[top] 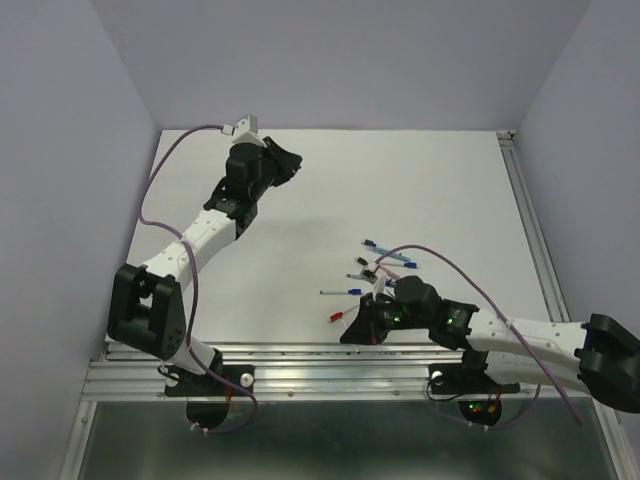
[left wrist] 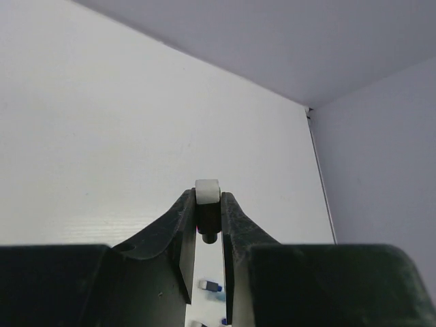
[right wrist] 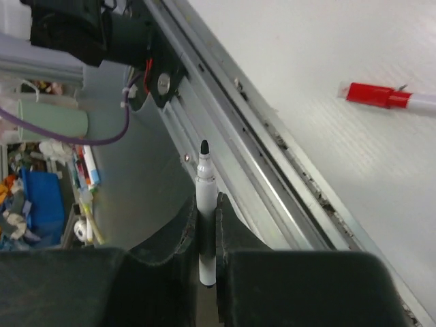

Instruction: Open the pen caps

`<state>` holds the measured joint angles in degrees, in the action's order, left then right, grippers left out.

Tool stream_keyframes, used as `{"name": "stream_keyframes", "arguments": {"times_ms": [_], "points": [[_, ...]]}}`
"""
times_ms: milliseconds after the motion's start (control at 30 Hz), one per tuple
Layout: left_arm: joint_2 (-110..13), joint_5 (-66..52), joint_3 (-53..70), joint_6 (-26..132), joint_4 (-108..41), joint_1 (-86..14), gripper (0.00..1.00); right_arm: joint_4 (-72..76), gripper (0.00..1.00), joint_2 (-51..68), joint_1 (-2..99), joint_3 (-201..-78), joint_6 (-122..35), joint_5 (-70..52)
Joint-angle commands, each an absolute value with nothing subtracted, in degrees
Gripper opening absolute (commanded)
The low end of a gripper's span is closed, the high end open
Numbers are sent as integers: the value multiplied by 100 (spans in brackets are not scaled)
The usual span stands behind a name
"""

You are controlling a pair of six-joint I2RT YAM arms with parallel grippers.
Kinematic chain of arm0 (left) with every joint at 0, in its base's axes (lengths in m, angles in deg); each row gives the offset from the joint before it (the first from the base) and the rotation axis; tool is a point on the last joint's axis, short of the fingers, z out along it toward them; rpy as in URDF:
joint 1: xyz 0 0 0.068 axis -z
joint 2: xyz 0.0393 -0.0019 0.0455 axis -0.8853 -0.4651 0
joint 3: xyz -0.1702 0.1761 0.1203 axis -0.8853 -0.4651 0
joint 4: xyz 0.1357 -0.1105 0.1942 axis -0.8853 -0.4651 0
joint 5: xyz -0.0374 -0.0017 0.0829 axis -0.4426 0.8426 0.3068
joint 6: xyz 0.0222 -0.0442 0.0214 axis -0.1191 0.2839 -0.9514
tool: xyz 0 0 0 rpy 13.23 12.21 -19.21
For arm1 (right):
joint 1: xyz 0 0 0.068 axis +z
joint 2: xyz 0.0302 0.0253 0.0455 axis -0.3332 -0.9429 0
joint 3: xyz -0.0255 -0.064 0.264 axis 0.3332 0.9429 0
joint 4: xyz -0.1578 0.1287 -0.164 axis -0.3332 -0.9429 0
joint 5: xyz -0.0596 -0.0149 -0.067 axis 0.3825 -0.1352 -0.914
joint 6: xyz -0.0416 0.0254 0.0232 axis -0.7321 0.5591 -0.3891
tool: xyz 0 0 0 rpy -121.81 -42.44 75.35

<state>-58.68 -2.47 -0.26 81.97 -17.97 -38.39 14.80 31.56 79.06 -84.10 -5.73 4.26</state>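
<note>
A clear part of the tabletop lies outward beyond the scattered pens, so my right gripper will carry the white pen outward past them, lower it and let it go.
My left gripper [top: 293, 160] hovers over the far left of the white table [top: 400, 180]. Its fingers are shut on a stubby black pen cap [left wrist: 207, 216] with a white end, held upright. My right gripper [top: 352, 328] is at the table's near edge, shut on a white-barrelled pen [right wrist: 206, 204] whose bare black tip points up past the jaws. A red-capped pen [right wrist: 378, 95] [top: 337, 316] lies just beyond it. Several more pens with blue or black ends [top: 385, 262] lie scattered behind the right gripper.
An aluminium rail [top: 300, 356] runs along the near table edge, right under the right gripper. Another rail [top: 530, 220] lines the right side. Pale walls close in the table at the left, back and right.
</note>
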Motion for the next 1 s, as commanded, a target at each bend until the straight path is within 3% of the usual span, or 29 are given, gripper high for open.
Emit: {"name": "stream_keyframes", "arguments": {"times_ms": [0,233,433,567,700,967], "points": [[-5648,-155,82,7881,-1891,-3952,0,1439,1,3245,7905,-8603,-418,-351],[-5973,335,-164,7425,-3270,-4119,0,-618,1,3149,7547,-9965,-962,-2409],[-7025,802,308,6740,-4061,-4145,0,-1077,1,2124,5080,-10992,-2008,-1998],[-7693,969,985,6466,-4528,-4181,0,-1172,1,1027,4287,-11600,-2378,-1855],[-8082,1093,1382,6378,-4819,-4242,0,-1778,2,-309,3793,-12645,-2721,-2287],[-8407,943,1663,6308,-4871,-4269,3,-2000,5,-1728,3379,-13877,-3126,-2304]]}}
